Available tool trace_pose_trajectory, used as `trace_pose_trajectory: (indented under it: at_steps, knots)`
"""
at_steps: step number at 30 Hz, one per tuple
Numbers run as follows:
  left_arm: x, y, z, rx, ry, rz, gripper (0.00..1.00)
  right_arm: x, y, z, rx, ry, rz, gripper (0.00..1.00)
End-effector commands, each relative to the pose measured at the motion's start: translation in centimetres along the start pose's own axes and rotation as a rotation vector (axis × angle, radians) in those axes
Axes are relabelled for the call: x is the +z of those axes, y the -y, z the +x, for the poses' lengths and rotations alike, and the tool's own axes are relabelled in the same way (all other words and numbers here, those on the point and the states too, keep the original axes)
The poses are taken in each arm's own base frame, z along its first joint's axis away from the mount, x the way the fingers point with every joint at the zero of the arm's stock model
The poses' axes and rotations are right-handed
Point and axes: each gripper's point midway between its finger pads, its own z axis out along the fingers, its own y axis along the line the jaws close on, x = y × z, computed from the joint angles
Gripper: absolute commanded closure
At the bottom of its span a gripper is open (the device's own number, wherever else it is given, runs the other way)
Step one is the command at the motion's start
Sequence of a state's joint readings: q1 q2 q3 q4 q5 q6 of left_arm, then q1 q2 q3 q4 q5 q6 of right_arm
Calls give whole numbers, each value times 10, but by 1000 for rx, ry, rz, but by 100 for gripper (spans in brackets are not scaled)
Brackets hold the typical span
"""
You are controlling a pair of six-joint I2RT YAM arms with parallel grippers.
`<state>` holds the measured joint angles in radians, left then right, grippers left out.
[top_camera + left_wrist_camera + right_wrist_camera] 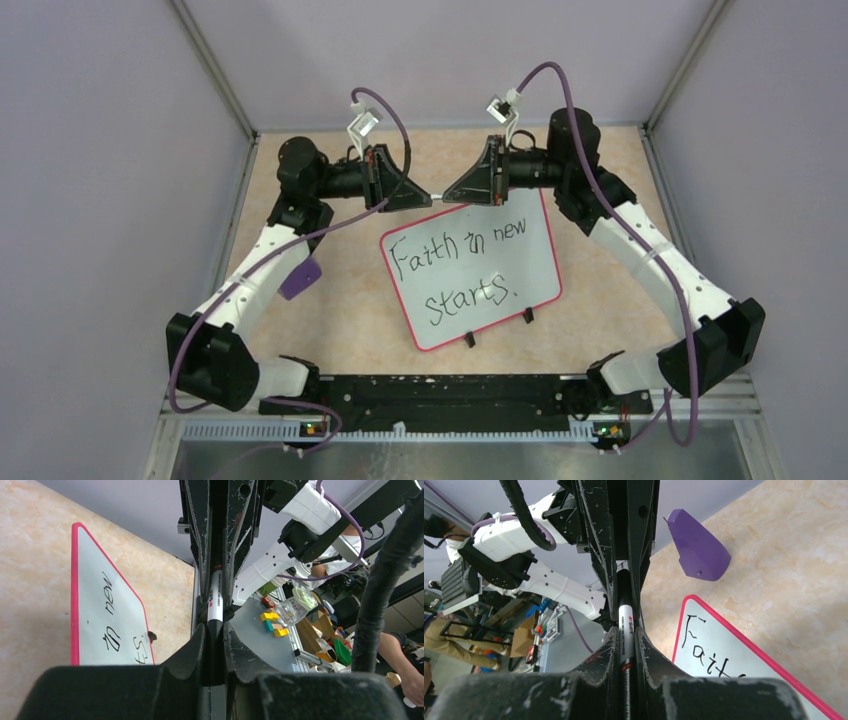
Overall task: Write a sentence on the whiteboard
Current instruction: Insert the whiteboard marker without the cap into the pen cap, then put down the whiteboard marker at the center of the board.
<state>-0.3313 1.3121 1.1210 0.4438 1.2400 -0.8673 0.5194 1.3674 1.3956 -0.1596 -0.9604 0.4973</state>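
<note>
My right gripper moves past the board (95, 625) and down to release the marker next, as bare tabletop lies below, to the gripper's right in the top view.
The whiteboard (530, 262) lies tilted in the middle of the table, with a red-pink rim and black feet on its near edge. The sentence (460, 268) is on it in black marker, in two lines: "Faith in new starts." Above the board's far edge my two grippers meet tip to tip on one marker (437, 195). My left gripper (215, 630) is shut on the marker's black end (215, 635). My right gripper (625, 632) is shut on its white barrel (625, 625). Part of the board (95, 625) (734, 675) shows in each wrist view.
A purple block (299, 277) (698, 547) lies on the table left of the board, under my left arm. Grey walls enclose the table on three sides. A metal rail (440, 428) runs along the near edge.
</note>
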Motion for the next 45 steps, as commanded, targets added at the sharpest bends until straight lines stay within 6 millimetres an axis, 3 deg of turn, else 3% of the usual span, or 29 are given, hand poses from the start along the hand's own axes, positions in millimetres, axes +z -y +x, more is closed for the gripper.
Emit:
trace_pose_trajectory:
  at_steps: [1,5,11,17,23,28,32,37,42,45]
  knots:
    - [8,7,-18,64,34,4,87,0,1,-26,-97,78,26,100]
    - [7,18,-15,56,4,53,73,-2,-1,-29,-93,81,6,100]
    - [5,18,-13,33,12,53,51,-3,0,-31,-89,92,9,100]
    - [-1,7,-16,-4,36,25,31,-5,8,-35,-81,106,32,100]
    - [-14,-12,-24,-46,97,-43,2,-15,14,-40,-57,131,41,100]
    - [-25,-25,-27,-51,123,-102,1,-37,27,-52,-62,181,81,100]
    - [-35,-30,-32,-22,131,-145,1,-76,62,-53,-22,199,199,100]
    - [-42,-31,-32,20,133,-178,1,-154,116,-42,37,255,399,100]
    - [-45,-32,-34,44,136,-192,1,-245,184,-7,127,305,723,100]
    - [-47,-33,-37,59,140,-203,1,-283,219,31,245,273,857,100]
